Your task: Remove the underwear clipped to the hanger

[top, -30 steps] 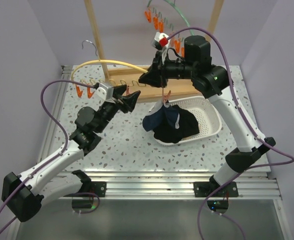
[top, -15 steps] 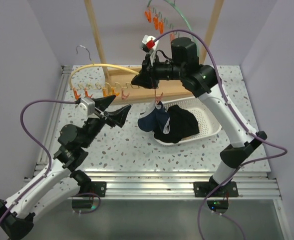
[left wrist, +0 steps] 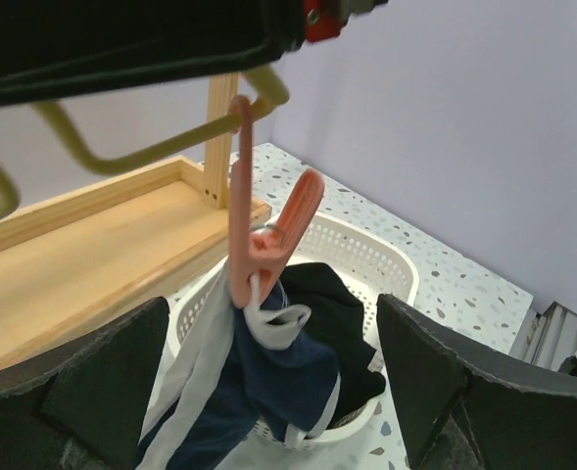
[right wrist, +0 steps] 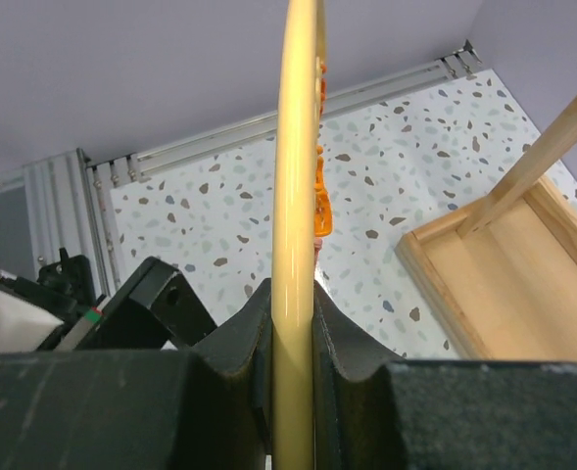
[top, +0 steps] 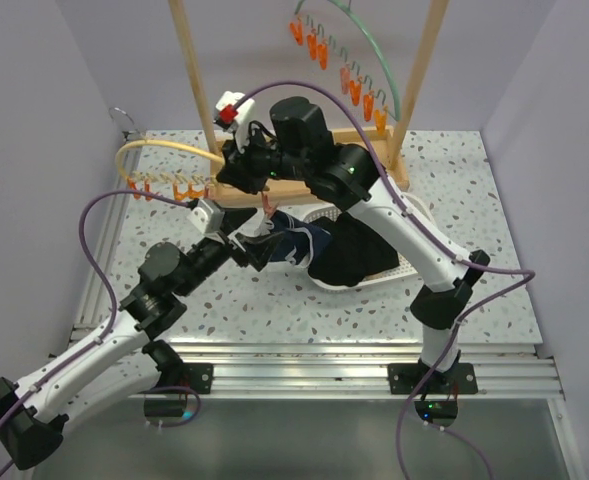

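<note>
Next, my right gripper moves up, carries the yellow hanger (top: 164, 147) outward and releases it on the wooden rack beside the green hanger (top: 374, 52), because hangers hang there.
My right gripper (top: 236, 172) is shut on the bar of a yellow hanger (top: 164, 147) and holds it above the table; the wrist view shows the bar (right wrist: 295, 176) pinched between both fingers (right wrist: 342, 343). A pink clip (left wrist: 264, 253) on this hanger holds a navy underwear with white trim (left wrist: 293, 377), which also shows in the top view (top: 296, 243). My left gripper (top: 251, 247) is open, its fingers (left wrist: 445, 382) on either side of the hanging navy underwear. Black underwear (top: 359, 255) lies in a white basket (top: 406, 262).
Several empty orange clips (top: 174, 190) hang under the yellow hanger. A wooden rack (top: 189, 70) stands at the back with its tray base (top: 374, 180). A green hanger (top: 379, 70) with orange clips hangs on it. Purple walls close in the left and right sides.
My right arm has carried the yellow hanger and clipped navy underwear leftward, off the basket's left edge. My left gripper dropped back, then came forward to straddle the underwear.
</note>
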You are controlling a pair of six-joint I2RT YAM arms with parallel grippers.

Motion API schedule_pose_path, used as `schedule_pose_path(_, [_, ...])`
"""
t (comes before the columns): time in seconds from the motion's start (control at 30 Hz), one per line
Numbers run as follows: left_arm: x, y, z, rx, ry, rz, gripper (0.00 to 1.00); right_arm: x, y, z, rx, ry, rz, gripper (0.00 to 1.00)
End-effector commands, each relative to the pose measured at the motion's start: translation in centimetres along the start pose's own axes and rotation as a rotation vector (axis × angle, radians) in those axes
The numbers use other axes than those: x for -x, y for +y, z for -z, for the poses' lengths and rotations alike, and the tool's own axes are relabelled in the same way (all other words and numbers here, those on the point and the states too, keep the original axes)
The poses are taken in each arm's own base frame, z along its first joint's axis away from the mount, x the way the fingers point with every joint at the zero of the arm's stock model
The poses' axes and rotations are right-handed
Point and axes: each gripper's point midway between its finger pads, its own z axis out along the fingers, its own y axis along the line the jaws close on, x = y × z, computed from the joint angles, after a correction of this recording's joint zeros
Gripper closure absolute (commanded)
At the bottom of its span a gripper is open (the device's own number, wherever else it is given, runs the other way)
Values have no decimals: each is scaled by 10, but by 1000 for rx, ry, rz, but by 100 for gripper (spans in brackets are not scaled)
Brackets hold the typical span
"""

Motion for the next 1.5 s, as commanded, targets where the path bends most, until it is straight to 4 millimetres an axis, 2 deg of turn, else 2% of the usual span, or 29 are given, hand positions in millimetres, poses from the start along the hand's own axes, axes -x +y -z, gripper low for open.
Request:
schedule_pose_path(0.0, [38, -6, -1, -5, -93, -34, 10, 46, -4, 6, -111, -130, 47, 100])
schedule_pose_path(0.23, [48, -4, 1, 12, -123, -60, 9, 49, 7, -7, -132, -134, 64, 100])
schedule_pose_path(0.47, [53, 8, -3, 69, -149, -115, 12, 53, 14, -9, -119, -143, 65, 100])
schedule_pose_path(0.63, [60, 9, -5, 65, -188, -168, 18, 54, 17, -9, -104, -146, 69, 100])
schedule_pose_path(0.83, [68, -3, -10, 5, -212, -191, 30, 50, 20, -9, -89, -136, 72, 100])
schedule_pose_path(0.93, [70, -5, -11, -6, -222, -193, 39, 50, 21, -9, -85, -134, 72, 100])
schedule_pose_path(1.0, [71, -5, -11, -7, -227, -190, 54, 49, 21, -9, -83, -133, 72, 100])
schedule_pose_path(1.03, [72, -4, -12, -1, -228, -186, 67, 48, 22, -10, -81, -130, 74, 100])
schedule_pose_path(1.13, [73, -3, -11, 7, -234, -180, 85, 47, 22, -10, -81, -125, 76, 100])
schedule_pose_path(1.17, [73, -2, -11, 14, -233, -178, 97, 47, 21, -10, -81, -127, 76, 100])
schedule_pose_path(1.2, [74, -2, -10, 17, -235, -178, 100, 45, 21, -11, -80, -122, 76, 100])
schedule_pose_path(1.27, [72, 0, -10, 24, -229, -175, 100, 46, 22, -10, -79, -122, 83, 100])
schedule_pose_path(1.3, [71, 0, -10, 25, -224, -177, 95, 45, 21, -10, -79, -120, 88, 100])
schedule_pose_path(1.33, [72, 0, -8, 25, -224, -174, 65, 47, 21, -8, -80, -123, 99, 100])
schedule_pose_path(1.37, [68, 0, -8, 26, -210, -170, 52, 45, 20, -9, -83, -118, 106, 100])
schedule_pose_path(1.47, [67, 6, 1, 59, -208, -161, 23, 47, 15, -4, -103, -114, 147, 100])
